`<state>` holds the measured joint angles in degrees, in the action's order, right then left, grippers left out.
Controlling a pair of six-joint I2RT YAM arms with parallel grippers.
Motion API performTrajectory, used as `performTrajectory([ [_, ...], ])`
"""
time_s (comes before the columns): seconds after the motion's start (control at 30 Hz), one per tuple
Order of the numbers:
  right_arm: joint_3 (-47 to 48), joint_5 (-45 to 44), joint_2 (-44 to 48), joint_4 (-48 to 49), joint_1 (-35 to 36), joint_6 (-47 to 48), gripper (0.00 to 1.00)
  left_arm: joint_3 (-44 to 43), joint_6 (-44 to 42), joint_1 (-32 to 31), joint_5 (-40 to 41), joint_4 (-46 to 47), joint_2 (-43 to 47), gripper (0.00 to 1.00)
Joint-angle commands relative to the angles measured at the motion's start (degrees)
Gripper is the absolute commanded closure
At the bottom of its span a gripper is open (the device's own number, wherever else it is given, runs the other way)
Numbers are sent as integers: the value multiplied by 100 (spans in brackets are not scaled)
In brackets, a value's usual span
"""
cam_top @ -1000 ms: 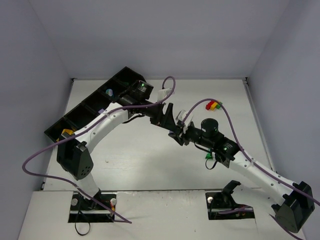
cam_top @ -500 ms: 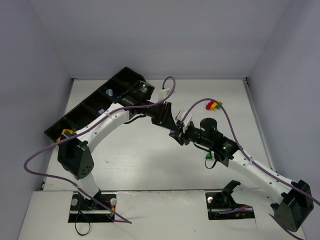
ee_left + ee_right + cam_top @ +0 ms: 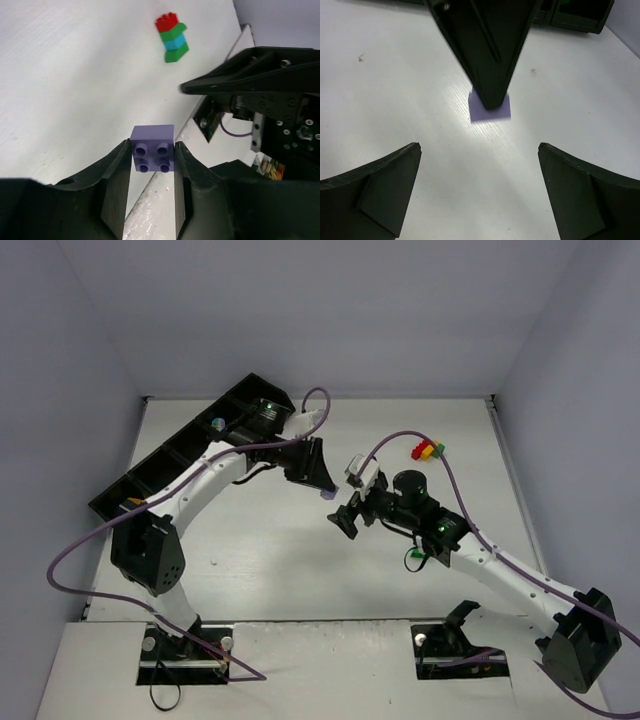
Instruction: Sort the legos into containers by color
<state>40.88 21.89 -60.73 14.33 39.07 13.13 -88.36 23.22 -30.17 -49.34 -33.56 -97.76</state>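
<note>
The left gripper swings over teal's neighbor next and releases the lilac lego (image 3: 326,497), as teal has one compartment and the tray lies left in the top view.
My left gripper (image 3: 152,144) is shut on a lilac lego (image 3: 152,148), studs toward its camera, held well above the white table. From above, that gripper (image 3: 322,490) hangs mid-table with the lilac lego (image 3: 326,497) at its tip. My right gripper (image 3: 341,516) sits just to the right of it, open and empty. In its own view its jaws (image 3: 479,146) stand wide, and the lilac lego (image 3: 503,113) shows beyond them under the left gripper's black fingers (image 3: 487,60). The containers are compartments of a long black tray (image 3: 108,503) at the back left.
A teal lego (image 3: 217,424) lies in one tray compartment. A red-yellow-green stack (image 3: 428,451) sits at the back right. A red, green and teal stack (image 3: 171,37) stands beyond the lilac lego. Something green (image 3: 413,556) peeks from under the right arm. Purple cables loop over both arms.
The left gripper closed on the lilac lego while both grippers met. The right gripper then opened, let it go and drew back. The left gripper moved left with it.
</note>
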Motion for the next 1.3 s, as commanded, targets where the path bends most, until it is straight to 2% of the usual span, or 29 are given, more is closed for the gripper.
performTrajectory([
  [0.0, 219, -202, -27, 308, -13, -55, 0, -85, -388, 641, 398, -210, 397, 100],
  [0.13, 192, -746, -70, 202, -22, -248, 0, -155, -547, 1467, 1697, -642, 503, 100],
  [0.17, 192, -1043, -88, 202, -22, -319, 0, -173, -556, 1636, 2387, -704, 520, 100],
  [0.3, 262, -2020, -255, 80, -40, -1125, 0, -243, -503, 2392, 3787, -749, 512, 100],
  [0.4, 525, -2345, -509, -315, -110, -1521, 0, -313, -512, 2814, 4265, -547, 284, 100],
  [0.47, 666, -2452, -659, -457, -128, -1699, 0, -603, -538, 2990, 4424, -529, -92, 100],
  [0.67, 807, -3383, -747, -1001, -364, -2630, 0, -1481, -564, 3193, 4793, -511, -998, 86],
  [0.8, 860, -3911, -791, -1888, -689, -3473, 1, -1711, -565, 3228, 5039, -581, -1307, 65],
  [0.83, 851, -4060, -774, -2012, -751, -3623, 2, -1711, -547, 3237, 5066, -573, -1342, 57],
  [0.93, 816, -4245, -817, -2504, -1050, -4185, 2, -1641, -556, 3255, 4961, -494, -1369, 44],
  [1.1, 711, -4070, -993, -2970, -1568, -4827, 2, -1641, -573, 3255, 4732, -485, -1308, 38],
  [1.27, 605, -3938, -1037, -3321, -1894, -5258, 0, -1659, -451, 3220, 4399, -616, -790, 36],
])
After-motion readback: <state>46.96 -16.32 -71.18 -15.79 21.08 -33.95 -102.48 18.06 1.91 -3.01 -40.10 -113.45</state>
